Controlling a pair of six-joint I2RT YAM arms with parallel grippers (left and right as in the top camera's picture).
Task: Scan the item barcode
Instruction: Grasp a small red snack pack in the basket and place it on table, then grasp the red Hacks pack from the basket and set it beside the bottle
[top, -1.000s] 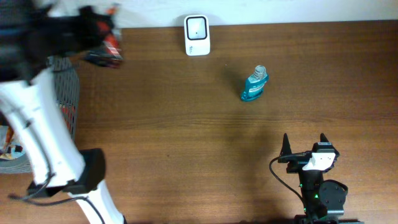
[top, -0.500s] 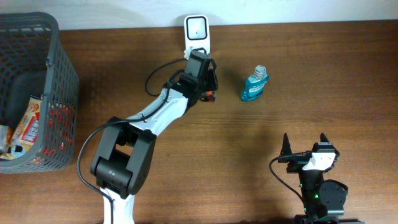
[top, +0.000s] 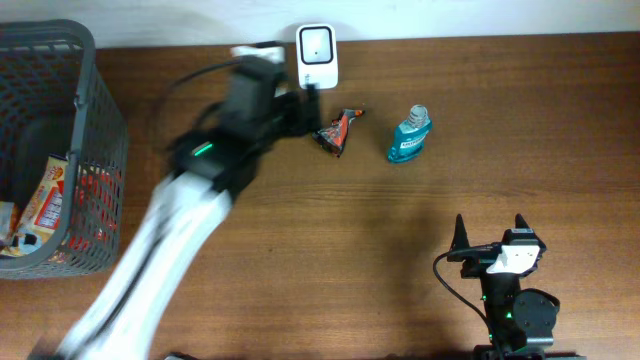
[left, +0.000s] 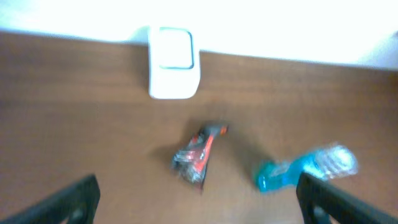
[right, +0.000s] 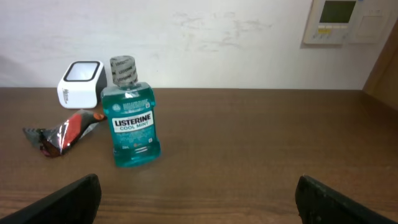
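Observation:
My left gripper swings across and down into the mesh basket next, to its left in the overhead view, since red packaging (top: 90, 207) shows through the mesh.
A small red and silver packet (top: 338, 130) (left: 198, 154) (right: 62, 134) lies on the brown table, just in front of the white barcode scanner (top: 317, 56) (left: 173, 62) (right: 79, 79). My left gripper (top: 303, 112) (left: 199, 202) is open and motion-blurred, just left of the packet and apart from it, with nothing between its fingers. A teal mouthwash bottle (top: 410, 138) (left: 305, 169) (right: 129, 118) stands right of the packet. My right gripper (top: 490, 228) (right: 199, 199) is open and empty near the front edge, facing the bottle.
A dark mesh basket (top: 95, 110) holding several packaged goods sits at the left edge. A white wall runs behind the table's far edge, with a wall panel (right: 348, 20) at upper right.
My left arm swung from the basket to the scanner with the packet, then opened and let it go onto the table. The right arm has not moved.

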